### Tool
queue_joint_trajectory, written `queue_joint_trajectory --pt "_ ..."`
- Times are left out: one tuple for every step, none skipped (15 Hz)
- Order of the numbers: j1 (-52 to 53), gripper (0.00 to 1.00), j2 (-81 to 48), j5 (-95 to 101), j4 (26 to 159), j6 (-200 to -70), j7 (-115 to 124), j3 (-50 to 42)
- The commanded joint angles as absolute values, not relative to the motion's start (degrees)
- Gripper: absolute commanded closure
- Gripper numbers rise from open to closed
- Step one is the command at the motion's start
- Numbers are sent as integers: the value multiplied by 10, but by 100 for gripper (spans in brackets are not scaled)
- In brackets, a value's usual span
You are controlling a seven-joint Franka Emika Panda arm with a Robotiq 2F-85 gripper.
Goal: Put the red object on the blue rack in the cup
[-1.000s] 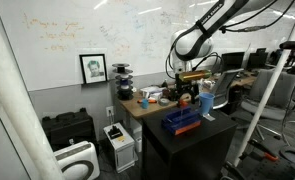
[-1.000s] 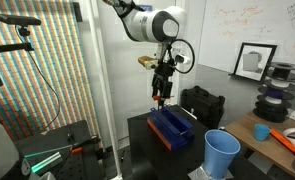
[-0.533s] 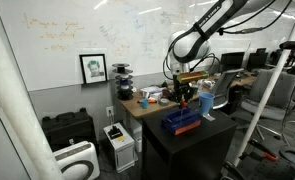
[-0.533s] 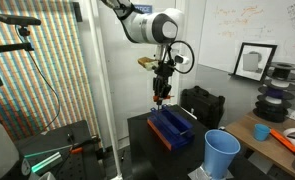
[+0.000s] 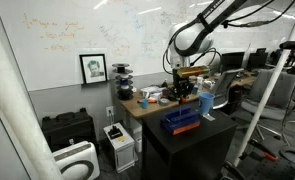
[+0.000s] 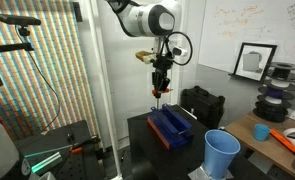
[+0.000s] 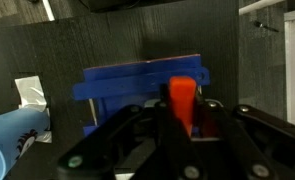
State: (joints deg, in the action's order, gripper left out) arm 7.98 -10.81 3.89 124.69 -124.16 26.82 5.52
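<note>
The cup stands tall beside the rack (image 6: 172, 127), so next my gripper needs to lift the red object, move across to the cup's opening (image 6: 223, 140) and go down there to let it go.
My gripper (image 7: 183, 118) is shut on the red object (image 7: 181, 98), a small elongated piece that sticks up between the dark fingers in the wrist view. The blue rack (image 7: 137, 80) lies beneath it on the black table. In an exterior view the gripper (image 6: 160, 89) hangs a little above the blue rack (image 6: 172, 127), with the red object (image 6: 159, 93) at its tip. The pale blue cup (image 6: 222, 153) stands upright beside the rack, toward the table's near corner. Its rim also shows as the cup (image 7: 7, 140) at the lower left of the wrist view. Rack (image 5: 184, 122) and cup (image 5: 206, 103) appear small in an exterior view.
The black table (image 6: 147, 150) carries the rack and cup. A cluttered wooden desk (image 6: 277, 135) with an orange tool stands behind it. A piece of silver tape (image 7: 29, 92) lies on the table near the rack. A black case (image 6: 202, 103) sits behind the table.
The jaws have shut on the red object, and the gripper has risen a little above the blue rack with it.
</note>
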Motion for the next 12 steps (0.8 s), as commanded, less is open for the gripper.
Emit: queue_joint_trajectory --pt "88 88 -19 41 1294 -1241 274 56" --pt "87 88 7 45 1306 -1238 280 56" --pt "84 88 30 50 1316 -1234 286 56" --pt "79 88 57 53 1326 -1230 291 56" --pt "74 88 80 55 1332 -1230 297 55" --pt "66 88 104 61 1339 -1233 306 53" --pt "56 88 124 67 1342 -1236 313 51" --pt "39 88 141 85 1343 -1238 318 46" --pt "26 88 155 91 1342 -1235 324 43" --pt "9 88 164 95 1341 -1235 325 36" --pt "-8 88 166 96 1337 -1238 324 28" --pt "-26 88 166 98 1333 -1244 323 20"
